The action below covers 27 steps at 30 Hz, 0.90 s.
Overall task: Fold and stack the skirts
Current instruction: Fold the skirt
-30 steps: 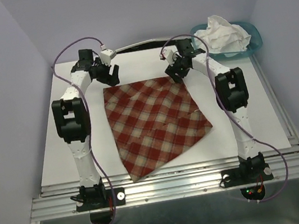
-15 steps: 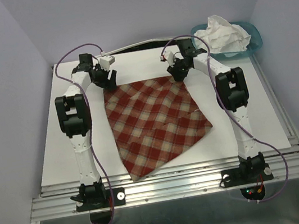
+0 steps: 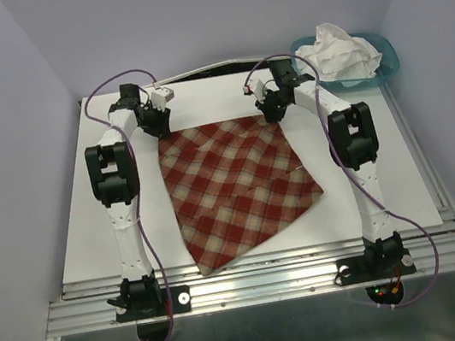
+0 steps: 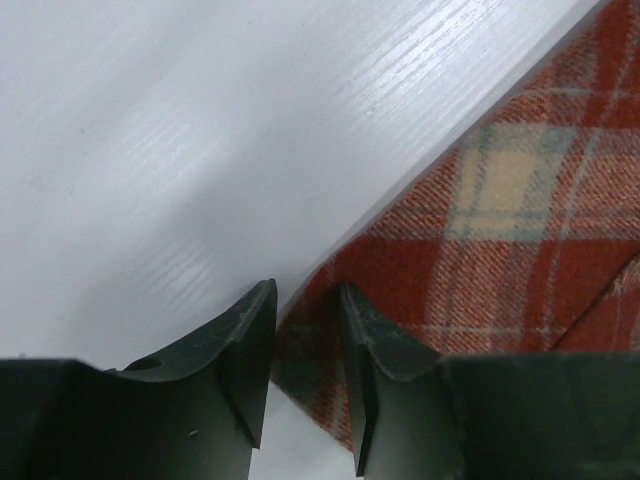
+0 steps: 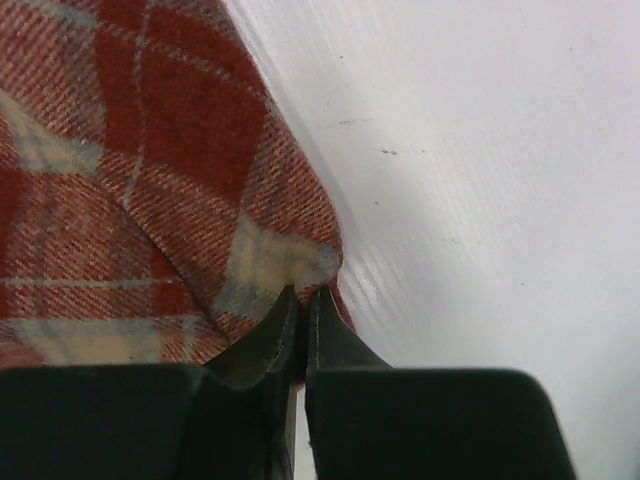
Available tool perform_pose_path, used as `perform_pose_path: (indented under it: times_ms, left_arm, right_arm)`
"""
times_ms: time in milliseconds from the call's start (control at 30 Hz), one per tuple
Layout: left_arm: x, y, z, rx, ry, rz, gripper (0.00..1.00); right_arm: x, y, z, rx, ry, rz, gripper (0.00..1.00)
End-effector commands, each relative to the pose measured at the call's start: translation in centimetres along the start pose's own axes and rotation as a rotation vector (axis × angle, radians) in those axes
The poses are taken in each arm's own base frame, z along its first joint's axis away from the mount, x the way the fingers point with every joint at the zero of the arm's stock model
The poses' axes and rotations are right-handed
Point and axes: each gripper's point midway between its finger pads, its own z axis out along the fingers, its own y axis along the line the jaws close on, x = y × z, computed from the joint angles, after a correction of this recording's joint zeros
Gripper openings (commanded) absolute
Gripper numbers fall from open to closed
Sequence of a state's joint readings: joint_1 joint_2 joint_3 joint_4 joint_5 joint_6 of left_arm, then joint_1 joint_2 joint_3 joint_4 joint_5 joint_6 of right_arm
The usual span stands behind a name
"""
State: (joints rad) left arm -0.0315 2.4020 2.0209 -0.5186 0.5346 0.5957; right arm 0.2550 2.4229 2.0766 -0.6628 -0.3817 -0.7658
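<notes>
The plaid lies unfolded, so next my right gripper will lift, move back and down toward the near hem [image 3: 308, 196], which lies back from it, and release.
The red-and-cream plaid skirt [image 3: 239, 186] lies spread flat on the white table, its straight far edge towards the back. My left gripper [image 3: 160, 127] is down at the skirt's far left corner. In the left wrist view its jaws [image 4: 305, 300] stand a narrow gap apart, with the corner of the plaid cloth [image 4: 520, 230] lying between them. My right gripper [image 3: 271, 112] is at the far right corner. In the right wrist view it [image 5: 303, 295] is shut, pinching the edge of the plaid [image 5: 150, 170] at its tips. The white skirt [image 3: 341, 53] sits crumpled at the back right.
A teal basket [image 3: 388, 63] at the back right corner holds the white skirt. Bare white table [image 3: 79, 220] shows to the left and right of the plaid. Both arms reach over the table's sides, beside pale walls.
Both grippers have come down onto the plaid skirt's far corners. The right jaws have closed on the cloth; the left jaws have narrowed around their corner.
</notes>
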Motion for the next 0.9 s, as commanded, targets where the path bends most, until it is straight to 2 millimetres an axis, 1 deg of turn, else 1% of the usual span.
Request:
perform_pose_path:
  times_ms: [0,67,100,133,167,200,233,267,300,367,400,467,500,567,633,667,700,733,767,800,833,867]
  left_arm:
    - [-1.0,-0.4,-1.3,0.022,-0.009,0.017,0.37]
    - [-1.4,-0.1,-1.5,0.009,-0.018,0.021,0.31]
    - [-1.7,0.1,-1.6,0.004,-0.023,0.021,0.25]
    - [-1.9,0.2,-1.7,-0.002,-0.027,0.020,0.25]
    - [-2.2,0.3,-1.8,-0.009,-0.029,0.015,0.17]
    - [-3.0,0.6,-2.2,-0.019,-0.043,0.023,0.11]
    - [-3.3,0.8,-2.4,-0.027,-0.048,0.027,0.11]
    - [-4.0,1.1,-2.8,-0.042,-0.060,0.036,0.03]
    - [-4.3,1.3,-2.9,-0.051,-0.067,0.042,0.00]
    - [-5.6,1.8,-3.8,-0.082,-0.093,0.058,0.00]
    - [-6.2,1.9,-4.3,-0.093,-0.105,0.069,0.00]
    - [-7.2,2.1,-5.0,-0.112,-0.127,0.079,0.00]
    - [-7.8,2.4,-5.4,-0.126,-0.142,0.084,0.00]
    - [-9.2,2.5,-6.6,-0.150,-0.178,0.104,0.00]
    - [-10.8,2.7,-7.9,-0.172,-0.214,0.125,0.00]
    - [-11.2,2.7,-8.3,-0.177,-0.224,0.132,0.00]
    - [-12.2,2.6,-9.3,-0.190,-0.245,0.146,0.00]
    - [-12.5,2.5,-9.8,-0.195,-0.251,0.162,0.00]
    - [-13.0,2.5,-10.4,-0.205,-0.262,0.176,0.00]
    - [-13.1,2.4,-10.8,-0.213,-0.263,0.181,0.00]
    - [-13.7,2.2,-12.0,-0.230,-0.277,0.203,0.00]
    - [-14.0,2.1,-12.6,-0.235,-0.283,0.213,0.00]
  right_arm:
    - [3.6,1.5,1.6,-0.056,0.098,0.059,0.01]
    - [2.8,1.0,1.2,-0.039,0.084,0.064,0.01]
    - [2.4,0.8,1.0,-0.032,0.075,0.067,0.01]
    - [2.1,0.7,0.9,-0.029,0.066,0.070,0.01]
    - [1.6,0.4,0.6,-0.018,0.055,0.078,0.01]
    - [1.1,-0.5,0.0,0.004,0.039,0.088,0.01]
    - [0.7,-0.8,-0.3,0.015,0.032,0.083,0.01]
    - [-0.1,-1.3,-0.7,0.031,0.015,0.085,0.01]
    - [0.0,-1.7,-1.0,0.041,0.011,0.094,0.01]
    - [-1.2,-2.6,-1.9,0.079,-0.018,0.087,0.01]
    - [-1.2,-3.3,-2.3,0.099,-0.024,0.094,0.01]
    - [-1.9,-3.9,-2.9,0.129,-0.038,0.090,0.01]
    - [-2.1,-4.8,-3.4,0.157,-0.056,0.094,0.01]
    - [-3.1,-5.9,-4.3,0.208,-0.079,0.087,0.01]
    - [-3.7,-6.8,-5.0,0.251,-0.086,0.083,0.01]
    - [-4.2,-7.6,-5.9,0.276,-0.105,0.090,0.01]
    - [-4.6,-8.0,-6.3,0.294,-0.116,0.090,0.01]
    - [-5.1,-8.2,-6.8,0.304,-0.126,0.087,0.01]
    - [-6.0,-8.4,-7.9,0.320,-0.146,0.081,0.01]
    - [-6.4,-8.5,-8.4,0.326,-0.157,0.078,0.01]
    - [-7.3,-8.5,-9.8,0.343,-0.181,0.067,0.01]
    - [-7.4,-8.5,-9.8,0.341,-0.183,0.067,0.01]
